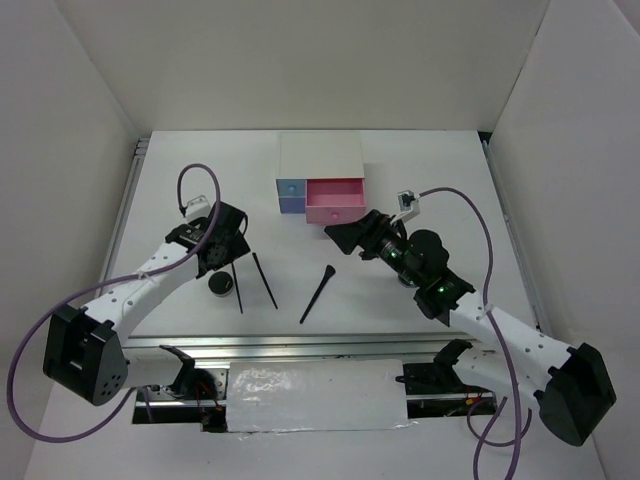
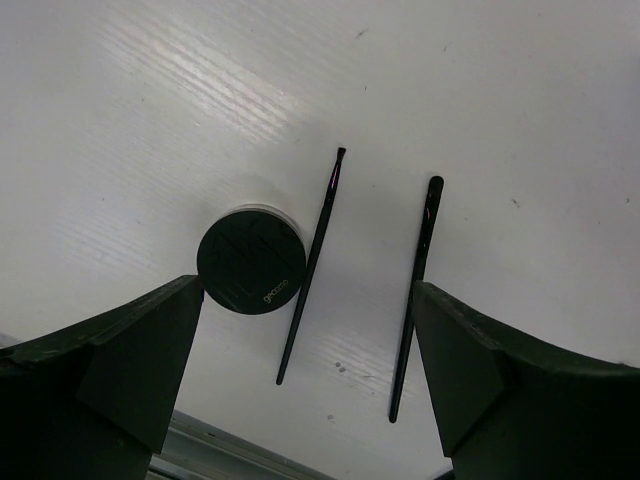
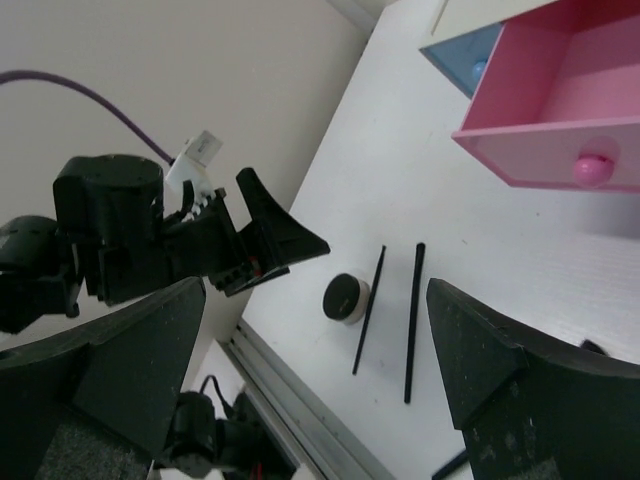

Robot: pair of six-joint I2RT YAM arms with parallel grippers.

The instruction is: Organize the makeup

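The compact is off-centre between the fingers of my left gripper, so to get onto the sides of the compact (image 1: 221, 283) (image 2: 252, 261), the gripper will first shift away from the thin brushes as it lowers.
A round black compact (image 1: 219, 286) lies on the table front left, with two thin black brushes (image 1: 237, 285) (image 1: 265, 281) just right of it. A flared black brush (image 1: 318, 293) lies further right. My left gripper (image 1: 232, 243) hovers open and empty above them. The left wrist view shows the compact (image 2: 251, 260) and both thin brushes between its fingers (image 2: 130, 370). My right gripper (image 1: 352, 237) is open and empty, raised in front of the pink drawer (image 1: 335, 200). Its view shows the compact (image 3: 346, 297) and thin brushes. The second compact and the lipstick tubes are out of view.
A white box (image 1: 322, 158) stands at the back centre, its pink drawer (image 3: 560, 100) pulled open beside a blue drawer (image 1: 290, 195). White walls enclose the table. A metal rail (image 1: 300, 345) runs along the near edge.
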